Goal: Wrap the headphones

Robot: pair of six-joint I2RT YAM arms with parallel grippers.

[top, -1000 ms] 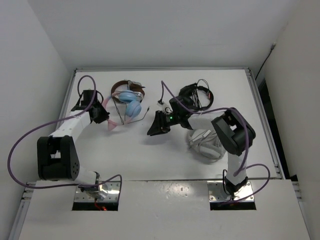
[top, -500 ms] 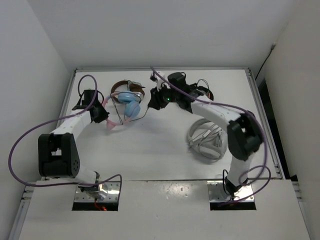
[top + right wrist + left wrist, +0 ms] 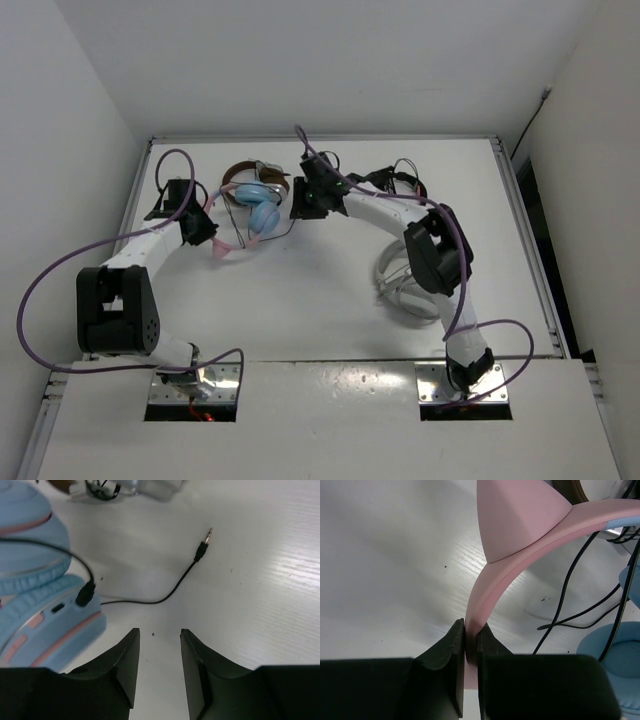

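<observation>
I need to move my right gripper outward and down next until its fingers are on both sides of the plug's black body (image 3: pixel 201 551), because the plug is beyond my open fingers.
The headphones (image 3: pixel 258 208) lie at the back left of the table, with a pink cat-ear headband (image 3: pixel 520 545) and light blue earcups (image 3: pixel 35 595). My left gripper (image 3: pixel 209 236) (image 3: pixel 471 630) is shut on the headband just below a cat ear (image 3: pixel 515 515). The thin black cable (image 3: pixel 170 592) runs from the lower earcup across the table and ends in a plug (image 3: pixel 202 547) lying free. My right gripper (image 3: pixel 298 208) (image 3: pixel 160 635) hovers open just right of the earcups, with only bare table between its fingers and the cable beyond the tips.
Brown-banded headphones (image 3: pixel 245 172) lie right behind the pink ones. Black headphones with tangled cables (image 3: pixel 395 185) sit at the back centre-right. Grey-white headphones (image 3: pixel 405 285) lie under the right arm's elbow. A raised rim (image 3: pixel 320 138) borders the table's back edge.
My right arm has swung from the table's middle to the back left, ending beside the blue earcups, and its jaws have widened a little. The left gripper has kept its hold and not moved.
</observation>
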